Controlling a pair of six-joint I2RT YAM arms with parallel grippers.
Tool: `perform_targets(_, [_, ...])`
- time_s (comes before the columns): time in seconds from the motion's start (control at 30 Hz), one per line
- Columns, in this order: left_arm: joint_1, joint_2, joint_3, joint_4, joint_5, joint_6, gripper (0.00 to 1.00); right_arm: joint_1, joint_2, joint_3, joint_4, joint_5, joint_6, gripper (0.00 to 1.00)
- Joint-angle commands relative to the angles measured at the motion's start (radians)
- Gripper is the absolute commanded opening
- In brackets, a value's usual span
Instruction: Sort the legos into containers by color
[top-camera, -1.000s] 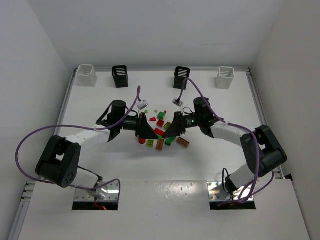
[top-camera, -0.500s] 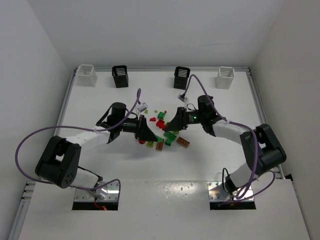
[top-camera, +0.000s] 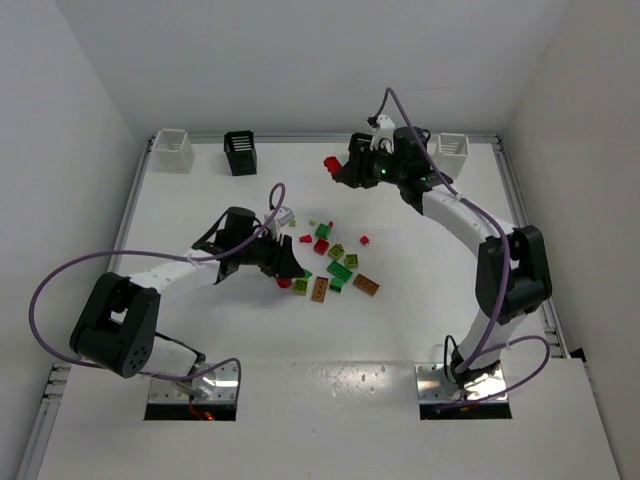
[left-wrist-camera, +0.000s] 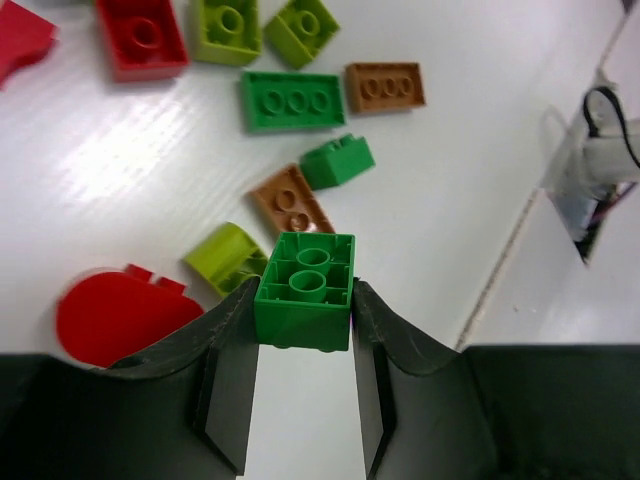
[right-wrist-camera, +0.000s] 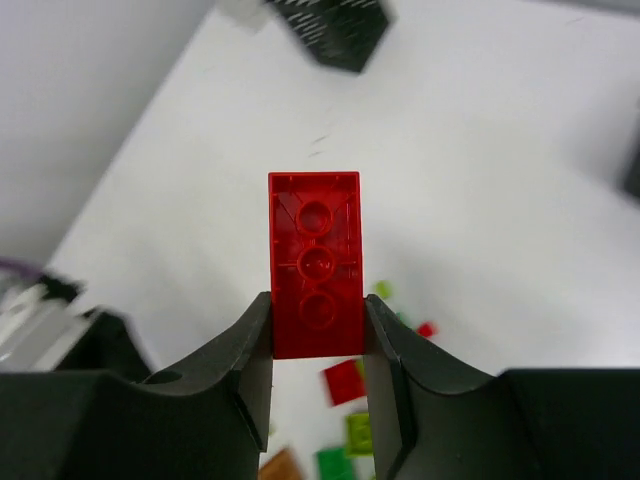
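Observation:
Next, my right gripper turns outward toward the back wall, over the black bin close (top-camera: 363, 144) (right-wrist-camera: 631, 176) by it, since the long red brick still hangs beside that bin.
My left gripper (top-camera: 291, 268) is low at the left edge of the lego pile (top-camera: 331, 262) and shut on a green brick (left-wrist-camera: 305, 290), which sits between its fingertips in the left wrist view. My right gripper (top-camera: 336, 167) is raised at the back of the table, shut on a long red brick (top-camera: 331, 162), just left of the right black bin (top-camera: 362, 146). In the right wrist view the red brick (right-wrist-camera: 315, 265) shows its underside. The other bins along the back are a white one (top-camera: 173, 150), a black one (top-camera: 240, 152) and a white one (top-camera: 452, 150).
Loose legos lie around the left gripper: a red round piece (left-wrist-camera: 120, 315), a yellow-green piece (left-wrist-camera: 225, 257), orange-brown bricks (left-wrist-camera: 290, 200), a long green brick (left-wrist-camera: 292, 100). A small red piece (top-camera: 364, 240) lies apart on the right. Purple cables loop over both arms.
My right gripper has risen from the pile with the red brick and swung back towards the right black bin. My left gripper has stayed at the pile's left edge.

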Motion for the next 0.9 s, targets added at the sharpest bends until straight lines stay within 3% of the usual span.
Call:
perform_targets(0.0, [-0.006, -0.011, 0.071, -0.030, -0.121, 0.043, 0.06, -0.005, 0.025, 0.090, -0.106, 0.287, -0.154, 0.00])
perform_targets(0.13, [-0.006, -0.002, 0.112, -0.048, -0.141, 0.052, 0.06, -0.014, 0.080, 0.209, -0.118, 0.525, -0.191, 0.00])
perform_targets(0.37, [-0.006, 0.018, 0.166, -0.089, -0.161, 0.052, 0.06, -0.033, 0.201, 0.336, -0.060, 0.662, -0.206, 0.00])
perform_targets(0.67, [0.013, 0.027, 0.252, -0.149, -0.179, 0.061, 0.06, -0.053, 0.362, 0.510, -0.054, 0.701, -0.226, 0.00])
perform_targets(0.7, [0.013, 0.027, 0.252, -0.149, -0.179, 0.061, 0.06, -0.053, 0.378, 0.510, -0.054, 0.684, -0.226, 0.06])
perform_targets(0.87, [0.033, 0.027, 0.274, -0.149, -0.159, 0.052, 0.06, -0.062, 0.427, 0.519, -0.011, 0.693, -0.226, 0.08])
